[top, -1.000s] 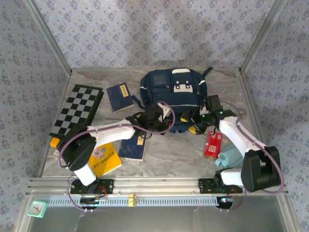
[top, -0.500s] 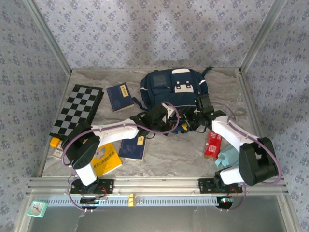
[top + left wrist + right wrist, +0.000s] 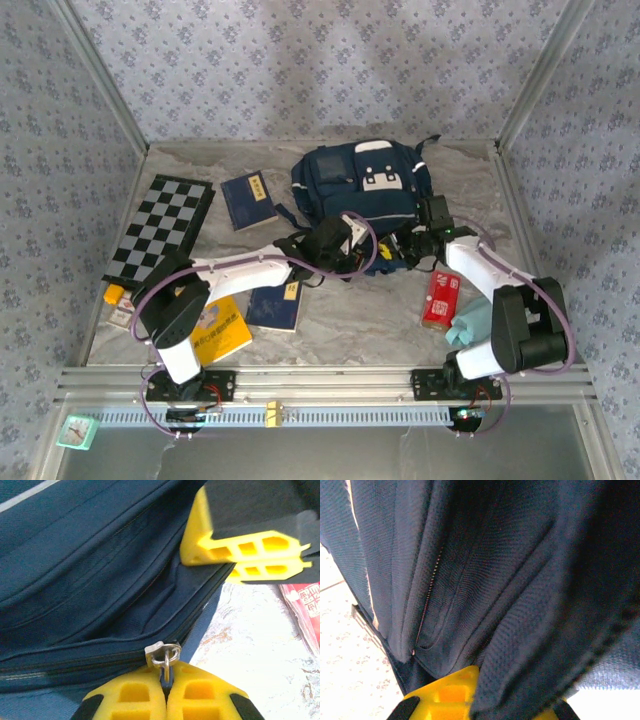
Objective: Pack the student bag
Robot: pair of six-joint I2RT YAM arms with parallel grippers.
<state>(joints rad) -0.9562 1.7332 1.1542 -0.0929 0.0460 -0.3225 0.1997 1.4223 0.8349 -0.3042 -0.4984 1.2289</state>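
Note:
The zipper is only partly open. Next, my left gripper will pull the metal zipper pull outward along its track to the bag's side by the blue booklet and let go of it.
The student bag point(image 3: 360, 190), a navy backpack with white patches, lies at the back middle of the table. My left gripper point(image 3: 355, 262) is at the bag's near edge. In the left wrist view it point(image 3: 166, 680) is shut on the metal zipper pull point(image 3: 165, 656) of the partly open zipper. My right gripper point(image 3: 408, 250) is at the bag's near right corner. Its yellow fingers point(image 3: 240, 555) press together on the bag's edge, just beyond the zipper pull. In the right wrist view it point(image 3: 490, 682) is shut on a fold of the navy fabric point(image 3: 530, 645), which hides most of its fingers.
A chessboard point(image 3: 160, 228) lies far left, a blue booklet point(image 3: 249, 200) beside the bag. A second blue book point(image 3: 275, 305) and a yellow book point(image 3: 218, 328) lie under the left arm. A red packet point(image 3: 440, 300) and a teal cloth point(image 3: 478, 322) sit near the right arm's base.
My right gripper has moved in to the bag's near right corner and closed from open onto the fabric. My left gripper stays shut on the zipper pull, shifted slightly right.

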